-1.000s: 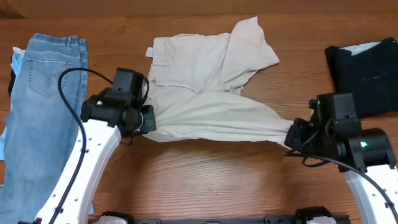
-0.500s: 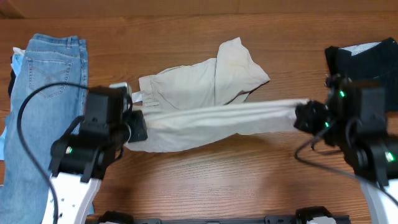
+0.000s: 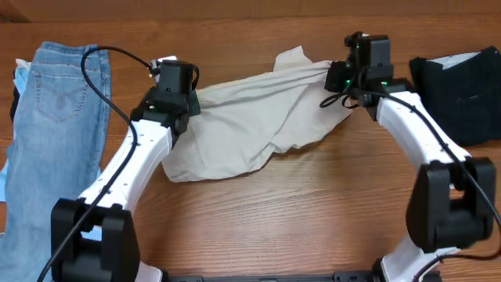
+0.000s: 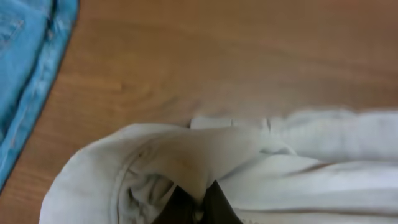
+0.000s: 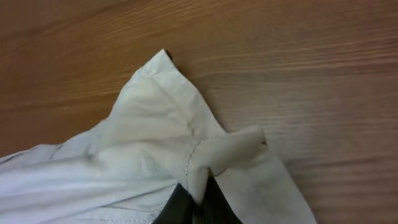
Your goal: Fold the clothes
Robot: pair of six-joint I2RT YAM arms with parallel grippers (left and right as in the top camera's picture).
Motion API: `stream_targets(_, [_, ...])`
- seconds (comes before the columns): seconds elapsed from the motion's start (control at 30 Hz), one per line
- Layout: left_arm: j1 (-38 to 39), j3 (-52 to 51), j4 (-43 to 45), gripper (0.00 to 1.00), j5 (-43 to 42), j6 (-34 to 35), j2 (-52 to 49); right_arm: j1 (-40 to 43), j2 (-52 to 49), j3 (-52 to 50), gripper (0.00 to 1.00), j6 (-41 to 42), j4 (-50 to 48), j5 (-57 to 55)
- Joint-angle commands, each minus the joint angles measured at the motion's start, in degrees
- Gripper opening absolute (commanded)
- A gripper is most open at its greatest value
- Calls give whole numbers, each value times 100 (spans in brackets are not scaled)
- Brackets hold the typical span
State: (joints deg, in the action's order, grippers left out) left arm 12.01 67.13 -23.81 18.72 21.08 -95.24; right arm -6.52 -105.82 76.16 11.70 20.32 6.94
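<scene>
The robot's right gripper will move down and gently toward the jutting far corner (image 3: 293, 59) (image 5: 159, 78) to let go of the cloth, while the shorts' edge is still stretched straight between both grippers.
The beige khaki shorts (image 3: 250, 121) lie folded over at the table's far middle, stretched between both grippers. My left gripper (image 3: 188, 100) is shut on the shorts' left edge; in the left wrist view the cloth (image 4: 205, 162) bunches over the fingertips (image 4: 198, 208). My right gripper (image 3: 335, 78) is shut on the right edge; the right wrist view shows a fold of cloth (image 5: 186, 143) pinched between the fingers (image 5: 198, 202). Light-blue jeans (image 3: 51, 117) lie flat at the left. A black folded garment (image 3: 462, 86) lies at the right.
The wooden table (image 3: 313, 219) shows bare wood in front of the shorts. A black cable (image 3: 117, 86) loops from the left arm over the jeans' edge. A pale cloth corner (image 3: 458, 59) shows at the black garment's top.
Both grippers have carried the shorts' near edge away to the far side of the table, folding the shorts over themselves. The arms now reach far out.
</scene>
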Motion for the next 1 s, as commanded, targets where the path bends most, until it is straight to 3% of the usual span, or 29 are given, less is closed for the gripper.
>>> stream_targets(0.0, [-85,79,616,4,765,37,-319,-74,-332,105,4,-271,-643,-173])
stream_targets(0.17, [-90,79,1423,4,791,35,-986,-205,-824,105,4,-282,-1574,-173])
stream_targets(0.2, [-90,79,1602,27,789,33,-1141,-214,-960,105,4,-280,-1847,-175])
stream_targets(0.23, [-90,79,1698,100,785,7,-1213,-214,-1008,105,24,-280,-1971,-175])
stream_targets(0.27, [-90,81,1705,100,785,-35,-1220,-214,-1010,107,71,-278,-1987,-197])
stream_targets(0.3, [-90,92,1679,100,769,-133,-1198,-208,-968,114,100,-278,-1963,-179])
stream_targets(0.47, [-92,136,748,100,490,-223,-566,-85,-398,122,100,-278,-1180,-170])
stream_targets(0.6, [-122,136,-61,100,-313,-227,531,-52,273,122,100,-575,-402,245])
stream_targets(0.77, [-120,133,-1172,100,-1508,-225,885,-55,291,111,100,-730,4,949])
stream_targets(0.8, [-120,133,-1357,100,-1838,-264,789,-66,289,111,96,-848,4,1266])
stream_targets(0.83, [-103,131,-1412,98,-1921,-358,619,-129,282,109,81,-879,11,1469])
stream_targets(0.87, [-105,129,-1379,82,-1934,-358,424,-227,273,109,50,-879,35,1506])
stream_targets(0.9, [-105,129,-1331,66,-1971,-369,284,-308,260,109,29,-879,44,1508])
stream_targets(0.93, [-105,129,-1274,28,-2033,-372,87,-431,234,109,12,-879,39,1506])
stream_targets(0.97, [-107,129,-1191,11,-2076,-372,-151,-625,164,109,4,-879,28,1504])
